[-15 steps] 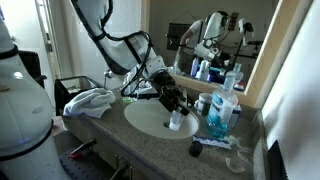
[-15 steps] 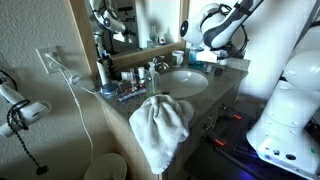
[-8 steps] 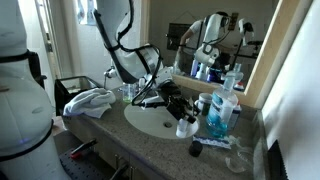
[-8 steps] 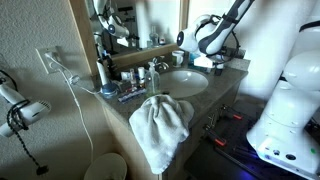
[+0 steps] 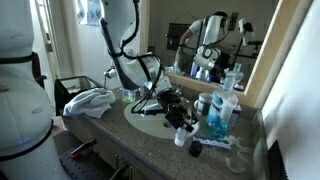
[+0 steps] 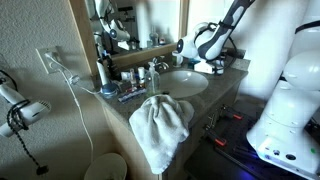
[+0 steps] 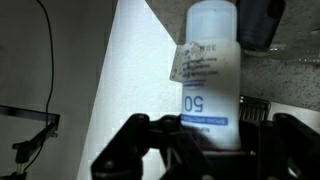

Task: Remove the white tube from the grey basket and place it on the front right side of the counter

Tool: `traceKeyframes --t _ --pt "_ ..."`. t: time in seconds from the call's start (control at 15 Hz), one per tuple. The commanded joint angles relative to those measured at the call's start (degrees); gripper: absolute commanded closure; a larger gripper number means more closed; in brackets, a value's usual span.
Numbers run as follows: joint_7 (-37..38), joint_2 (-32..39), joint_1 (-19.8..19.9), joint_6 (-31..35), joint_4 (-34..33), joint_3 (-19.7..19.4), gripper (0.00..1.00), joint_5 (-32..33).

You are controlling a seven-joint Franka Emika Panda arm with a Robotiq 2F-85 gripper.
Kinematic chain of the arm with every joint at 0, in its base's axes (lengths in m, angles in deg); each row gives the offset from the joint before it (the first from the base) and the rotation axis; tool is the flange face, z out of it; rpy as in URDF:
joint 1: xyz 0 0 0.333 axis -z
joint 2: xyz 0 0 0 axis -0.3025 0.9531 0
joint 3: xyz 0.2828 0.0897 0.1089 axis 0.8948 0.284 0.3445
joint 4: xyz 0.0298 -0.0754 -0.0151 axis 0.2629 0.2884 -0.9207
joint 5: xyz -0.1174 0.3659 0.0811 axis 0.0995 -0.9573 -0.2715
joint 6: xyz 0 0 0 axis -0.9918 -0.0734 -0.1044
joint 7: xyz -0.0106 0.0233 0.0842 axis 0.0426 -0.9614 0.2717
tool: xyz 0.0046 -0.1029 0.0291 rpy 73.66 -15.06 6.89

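The robot's gripper will next lower slightly, away from the black cap-like item, to let go of the tube on the bare speckled counter, which is clear just below the gripper.
My gripper [image 5: 183,124] is shut on the white tube [image 5: 180,138] and holds it upright, low over the speckled counter [image 5: 160,150] at the front right of the oval sink [image 5: 150,122]. I cannot tell if the tube touches the counter. In the wrist view the tube [image 7: 210,70], white with a blue band, sits between my dark fingers [image 7: 135,150], with granite [image 7: 295,80] behind it. The gripper also shows in an exterior view [image 6: 207,64]. A white mug [image 5: 205,103] stands behind the gripper, beside the pump bottle.
A clear pump bottle of blue liquid [image 5: 220,115] stands right of the gripper. A black cap-like item [image 5: 196,149] and a comb [image 5: 218,143] lie near the counter's front. A white towel [image 5: 90,100] lies left of the sink. A mirror backs the counter.
My gripper has carried the tube from over the sink basin outward and down to the front right part of the counter.
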Motion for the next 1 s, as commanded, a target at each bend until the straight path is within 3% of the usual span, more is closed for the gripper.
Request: traceKeyframes --t 0.0,0.73,0.8,0.93 --pt "2.4 0.5 0.3 1.4 0.6 0.0 0.98 1.0" --pt "8.7 2.5 0.2 5.2 2.7 0.1 0.96 1.6" --pt "9.0 2.5 0.2 5.2 2.8 0.1 0.72 1.6" --pt "8.9 2.2 0.2 5.2 2.9 0.1 0.70 1.7"
